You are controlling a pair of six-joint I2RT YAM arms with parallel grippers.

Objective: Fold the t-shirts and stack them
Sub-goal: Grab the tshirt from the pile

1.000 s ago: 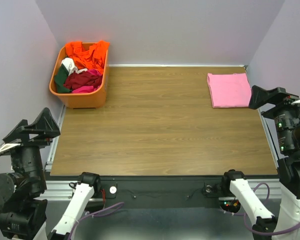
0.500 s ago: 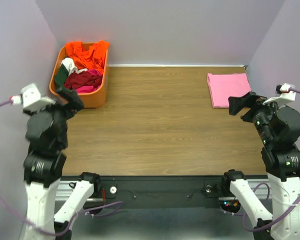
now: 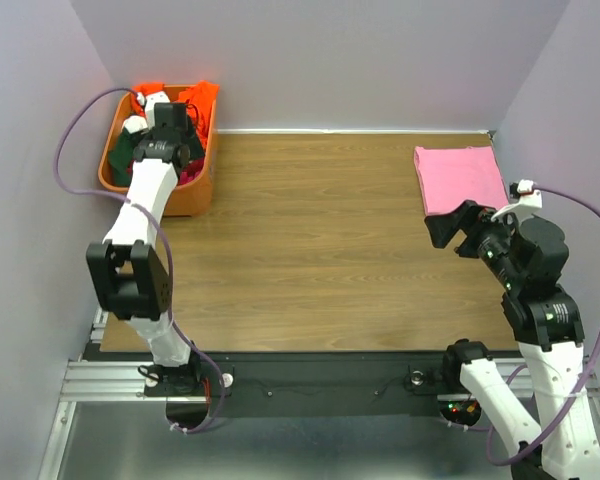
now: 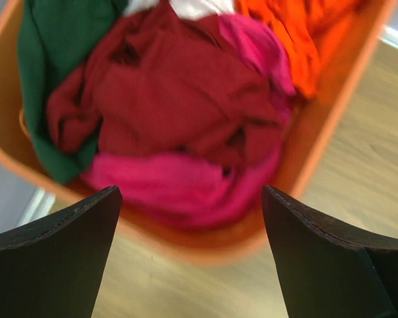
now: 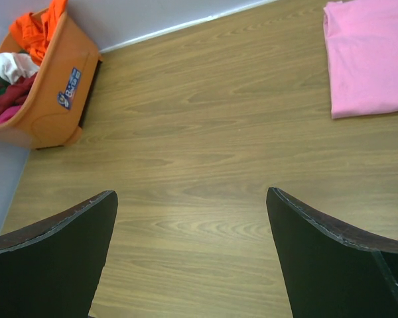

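Observation:
The maroon t-shirt's crumpled middle [image 4: 176, 132] is uncovered on top, below my left gripper. My left gripper will next lower its open fingers into the basket onto the t-shirt's middle.
The maroon t-shirt [image 4: 172, 99] lies crumpled in the orange basket [image 3: 185, 200] at the table's far left. My left gripper [image 3: 165, 125] is open above the basket and holds nothing; in the left wrist view, the left gripper [image 4: 192, 199] has its fingers either side of the basket's near rim. The light pink t-shirt [image 3: 460, 178] lies folded flat at the far right, and it also shows in the right wrist view [image 5: 371, 56]. My right gripper [image 3: 452, 227] is open and empty, just in front of the pink shirt, over bare wood [image 5: 192, 199].
The basket also holds an orange garment [image 4: 298, 33], a green one [image 4: 53, 59], a magenta one [image 4: 179, 189] and a white one [image 5: 13, 66]. The lilac walls stand close at the left, back and right. The wooden table [image 3: 320, 260] lies between the basket and the pink shirt.
My left arm has swung down from the near left corner and reached out over the basket. My right arm has moved in from the right edge over the table.

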